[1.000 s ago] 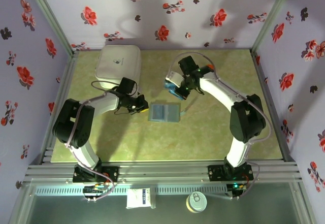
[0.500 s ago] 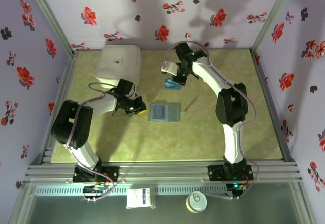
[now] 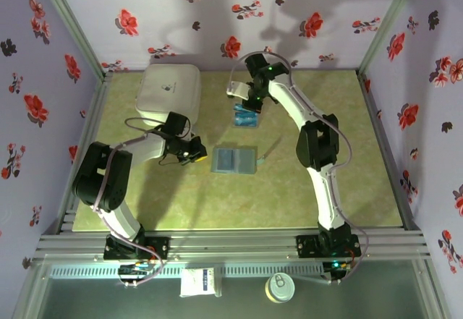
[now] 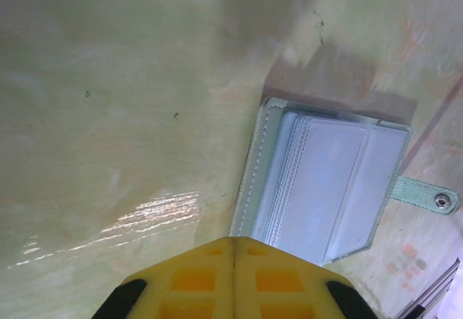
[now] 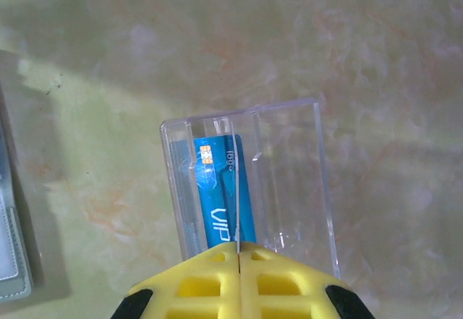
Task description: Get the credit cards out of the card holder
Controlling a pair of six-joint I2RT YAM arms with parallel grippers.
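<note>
The right gripper next needs to move down over the clear plastic piece and let go of the thin blue credit card inside it, because that piece lies open below this gripper.
The card holder (image 3: 233, 160) lies open on the green table, its clear sleeves (image 4: 325, 181) facing up and its stud strap (image 4: 427, 197) out to the right. My left gripper (image 4: 233, 241) is shut with nothing in it, its tips at the holder's left edge (image 3: 197, 152). A blue-teal credit card (image 5: 221, 196) sits in a clear plastic piece (image 5: 289, 181) further back (image 3: 246, 118). Just above that piece, my right gripper (image 5: 236, 245) is shut on a thin blue credit card (image 5: 234, 189), seen edge-on. From above, this gripper (image 3: 246, 100) hovers over the clear piece.
A big white rounded box (image 3: 171, 90) stands at the back left, close behind the left arm. Floral walls close in the table on three sides. A can (image 3: 279, 287) and a small white packet (image 3: 199, 283) lie below the table's front rail.
My right arm has swung toward the back of the table, carrying its card to just above the clear piece. The left gripper has barely moved.
</note>
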